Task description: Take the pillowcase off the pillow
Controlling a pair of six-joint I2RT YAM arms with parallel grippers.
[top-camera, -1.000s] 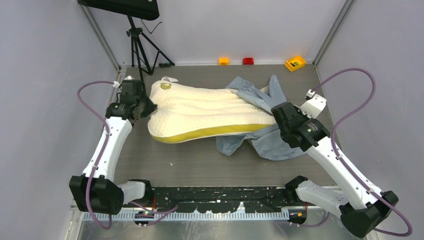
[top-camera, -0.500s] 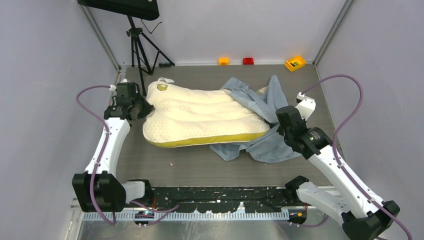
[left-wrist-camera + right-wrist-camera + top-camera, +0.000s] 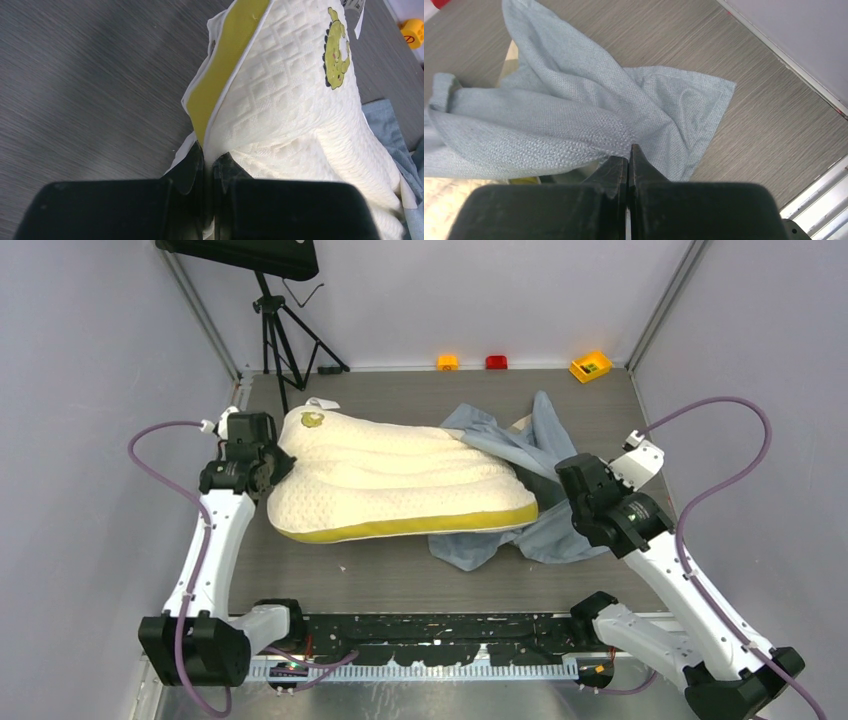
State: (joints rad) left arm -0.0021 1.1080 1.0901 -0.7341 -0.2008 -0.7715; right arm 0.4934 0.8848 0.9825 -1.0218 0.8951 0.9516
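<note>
I will use my right gripper next to lift the pillowcase outward, as it is now only on the pillow's end, and let go of it in the air, so that it will drop partly onto the pillow.
The cream-yellow quilted pillow lies across the middle of the table, its emblem corner at the far left. The grey-blue pillowcase covers only its right end and bunches on the table there. My left gripper is shut on the pillow's left edge; the left wrist view shows the jaws pinching the white piping beside the yellow side band, with the pillow above. My right gripper is shut on a fold of the pillowcase in the right wrist view.
A black tripod stands at the far left. Small orange, red and yellow items sit along the back wall. Grey walls close in on both sides. A metal rail runs near the right edge.
My left gripper has pulled the pillow to the left. My right gripper holds the pillowcase and has shifted slightly right. More of the pillow is bare.
</note>
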